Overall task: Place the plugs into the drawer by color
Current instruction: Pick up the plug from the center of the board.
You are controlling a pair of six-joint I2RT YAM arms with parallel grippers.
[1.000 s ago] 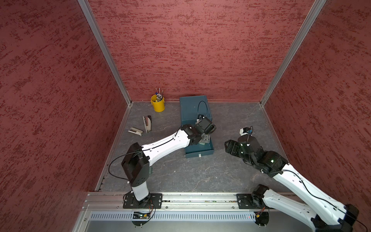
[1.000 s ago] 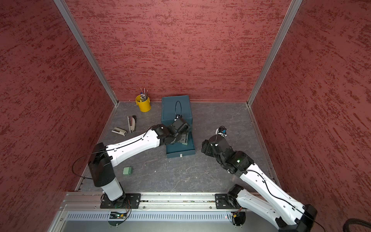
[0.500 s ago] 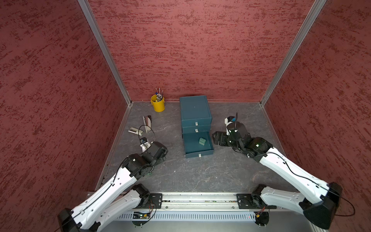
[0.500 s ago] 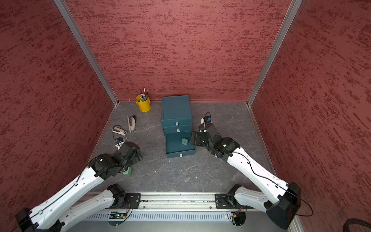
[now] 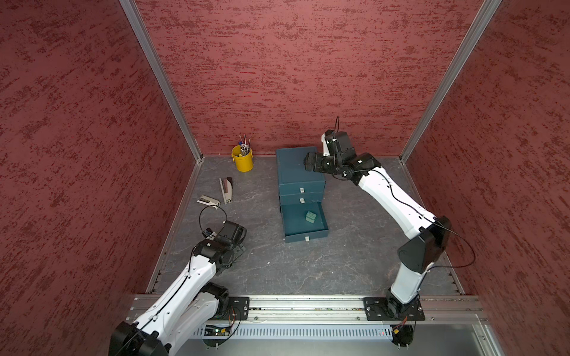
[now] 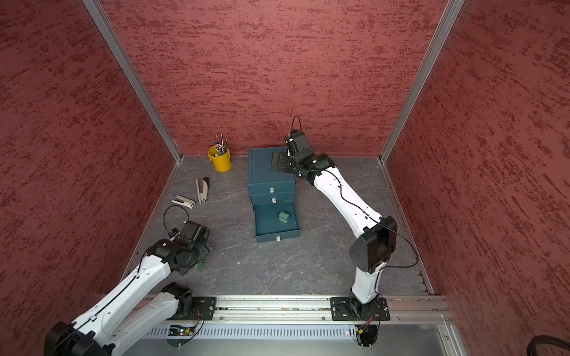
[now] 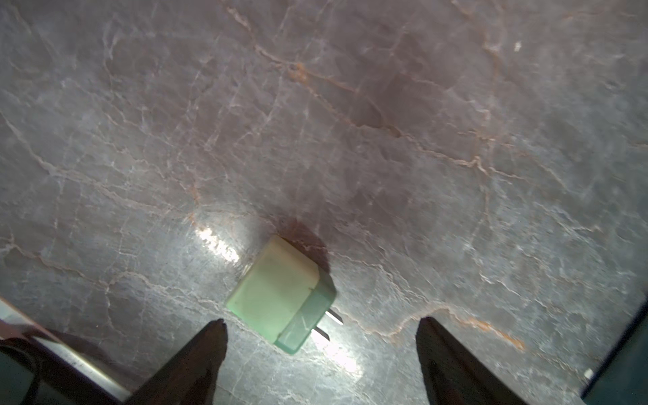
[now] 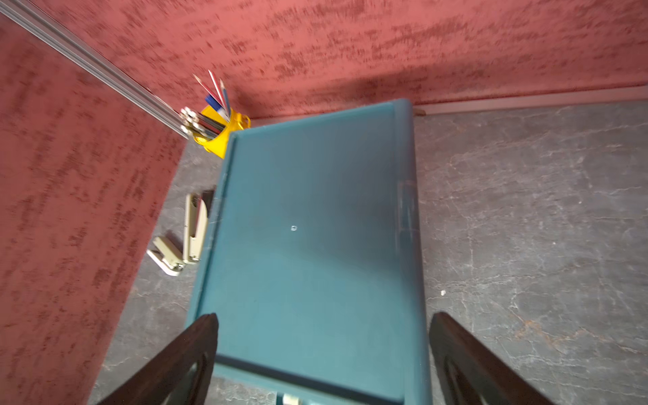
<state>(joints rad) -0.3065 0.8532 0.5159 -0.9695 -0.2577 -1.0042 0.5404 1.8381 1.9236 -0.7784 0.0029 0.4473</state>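
The left gripper needs to lower its open fingers around the body of the second green plug [image 6: 199,264] [image 7: 280,295] and close them, because the plug is on the grey floor below.
A teal drawer unit [image 5: 300,177] stands at the back middle, its bottom drawer [image 5: 305,236] pulled out. One green plug [image 5: 310,216] lies inside that drawer, seen in both top views. A second green plug [image 7: 280,298] lies on its side on the grey floor at the front left, prongs showing. My left gripper [image 7: 321,324] hangs open just above it, the plug lying ahead of its fingertips. My right gripper [image 8: 324,317] is open and empty above the unit's top [image 8: 308,228]. Plugs of other colours are not in view.
A yellow cup of pencils [image 5: 242,158] stands in the back left corner. Two staplers [image 5: 226,189] [image 5: 209,201] lie left of the drawer unit. Red walls close three sides, and a metal rail [image 5: 308,308] runs along the front.
My left arm has drawn back from the open drawer to the front left floor, leaving a green plug inside. My right arm has swung up over the drawer unit. Only my left gripper has opened wider.
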